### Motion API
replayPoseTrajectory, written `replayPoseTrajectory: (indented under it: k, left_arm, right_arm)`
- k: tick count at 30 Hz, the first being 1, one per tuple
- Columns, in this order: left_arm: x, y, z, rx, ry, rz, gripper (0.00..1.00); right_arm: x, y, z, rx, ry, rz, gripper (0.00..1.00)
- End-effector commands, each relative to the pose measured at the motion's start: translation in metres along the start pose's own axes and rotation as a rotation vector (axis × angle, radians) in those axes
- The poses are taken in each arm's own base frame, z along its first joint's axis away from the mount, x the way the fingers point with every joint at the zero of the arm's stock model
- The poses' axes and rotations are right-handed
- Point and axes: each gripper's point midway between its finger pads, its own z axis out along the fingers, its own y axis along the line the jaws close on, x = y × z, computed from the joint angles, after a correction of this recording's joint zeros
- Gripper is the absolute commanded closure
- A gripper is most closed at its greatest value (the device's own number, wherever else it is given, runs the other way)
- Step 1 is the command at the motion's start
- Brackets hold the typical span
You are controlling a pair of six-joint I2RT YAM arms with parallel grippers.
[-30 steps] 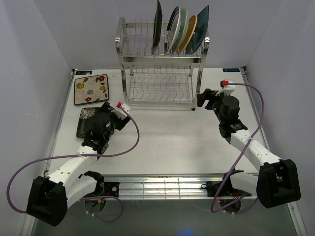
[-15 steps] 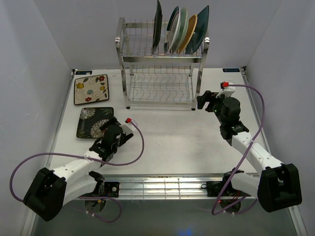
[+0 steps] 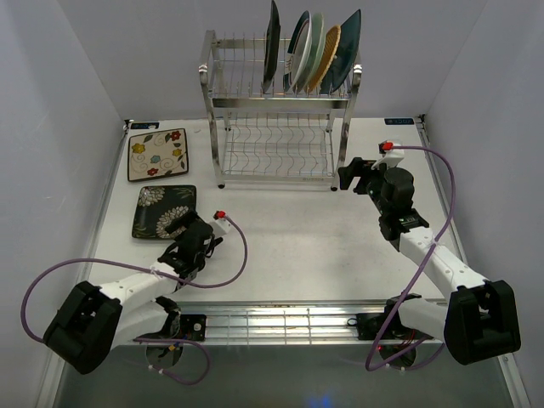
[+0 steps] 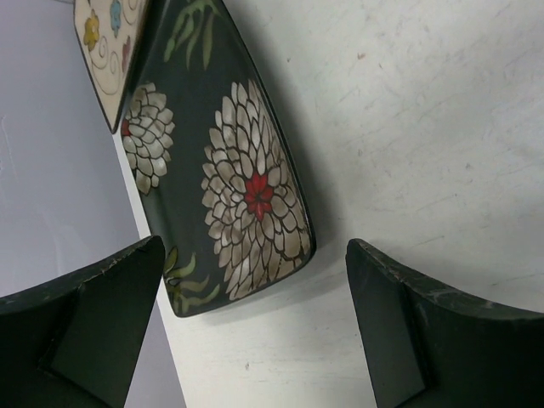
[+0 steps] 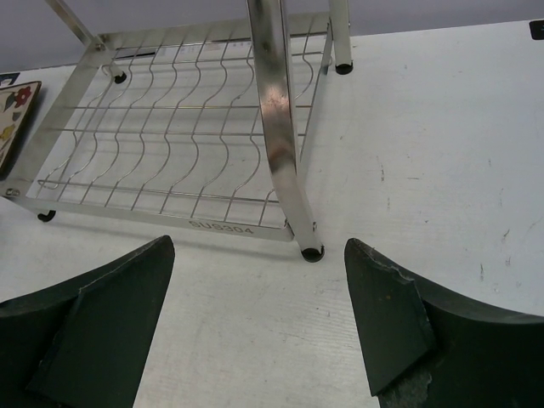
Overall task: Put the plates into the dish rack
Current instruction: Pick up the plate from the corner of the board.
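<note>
The dark plate's rim at its near corner is still below my left gripper's open fingers, so next I will lower them until they straddle it.
The dish rack point(image 3: 276, 127) stands at the back centre, with several plates point(image 3: 316, 49) on edge in its upper tier. A cream floral plate point(image 3: 158, 154) and a dark floral plate point(image 3: 163, 211) lie flat on the table at the left. My left gripper point(image 3: 182, 229) is open just near of the dark plate's point(image 4: 229, 170) front corner and holds nothing. The cream plate point(image 4: 106, 42) shows beyond it. My right gripper point(image 3: 348, 174) is open by the rack's front right post point(image 5: 280, 127), its fingers empty above bare table. The lower wire shelf point(image 5: 170, 144) holds nothing.
White walls close in the table on the left, right and back. A metal rail point(image 3: 272, 319) runs along the near edge between the arm bases. Purple cables point(image 3: 238, 246) loop from both wrists.
My left arm has drawn back toward the near edge, uncovering the dark floral plate it hung over. The right gripper has crept slightly left toward the rack.
</note>
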Motion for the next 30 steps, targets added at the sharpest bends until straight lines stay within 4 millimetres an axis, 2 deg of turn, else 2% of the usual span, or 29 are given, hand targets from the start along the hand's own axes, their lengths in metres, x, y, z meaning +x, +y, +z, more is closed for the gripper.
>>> replayPoseTrajectory:
  k: [1, 4, 11, 13, 19, 22, 30]
  left_arm:
    - [0.013, -0.002, 0.001, -0.018, 0.056, 0.035, 0.02]
    - [0.024, -0.010, 0.004, -0.005, 0.107, 0.073, 0.02]
    - [0.019, -0.010, 0.009, -0.015, 0.089, 0.082, 0.02]
    - [0.023, -0.012, 0.011, -0.019, 0.102, 0.104, 0.02]
    - [0.020, -0.021, 0.018, 0.006, 0.086, 0.111, 0.10]
    - [0.018, -0.024, 0.021, 0.013, 0.083, 0.116, 0.18]
    - [0.027, -0.034, 0.026, 0.032, 0.123, 0.133, 0.30]
  right_arm:
    - [-0.011, 0.006, 0.002, -0.024, -0.033, 0.007, 0.13]
    - [-0.009, 0.006, 0.003, -0.027, -0.028, 0.006, 0.13]
    - [-0.008, 0.007, 0.004, -0.035, -0.022, 0.006, 0.13]
    - [-0.008, 0.008, 0.003, -0.037, -0.022, 0.006, 0.13]
    - [-0.009, 0.008, 0.001, -0.039, -0.029, 0.006, 0.13]
    - [-0.010, 0.008, 0.001, -0.039, -0.029, 0.006, 0.13]
    - [-0.012, 0.008, -0.003, -0.040, -0.039, 0.006, 0.13]
